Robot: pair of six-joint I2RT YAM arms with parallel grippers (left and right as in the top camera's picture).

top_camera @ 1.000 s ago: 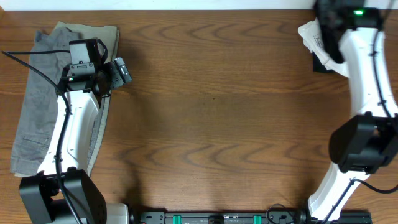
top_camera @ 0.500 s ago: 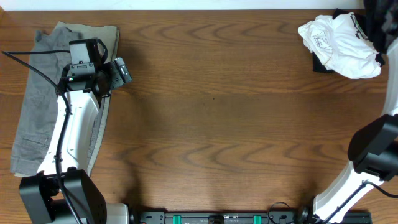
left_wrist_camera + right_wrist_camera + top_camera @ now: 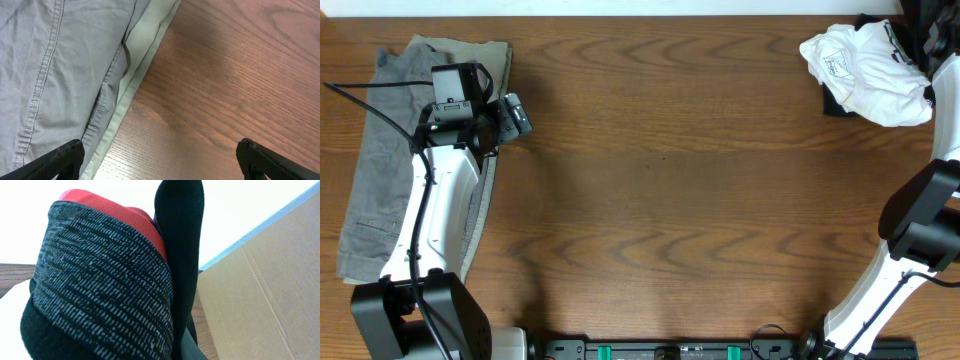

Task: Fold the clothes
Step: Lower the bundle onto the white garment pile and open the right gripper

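Observation:
The black leggings hang beside the crumpled white garment. My right gripper will next swing to the left in the overhead view and let go of them over the garment.
The black leggings, with a coral-red and heather-grey waistband, fill the right wrist view and hang off the table. My right gripper sits at the overhead view's top right edge, shut on them; its fingers are hidden by the cloth. My left gripper stands wide open with nothing between its fingers. It hovers at the right edge of the folded grey trousers, which lie on a pale grey-green cloth.
A crumpled white garment lies at the back right on a dark piece of cloth. A cardboard box stands beside the table's right end. The right arm rises along the right edge.
The right arm has swung off the white garment to the top right edge, uncovering it. The left arm has not moved.

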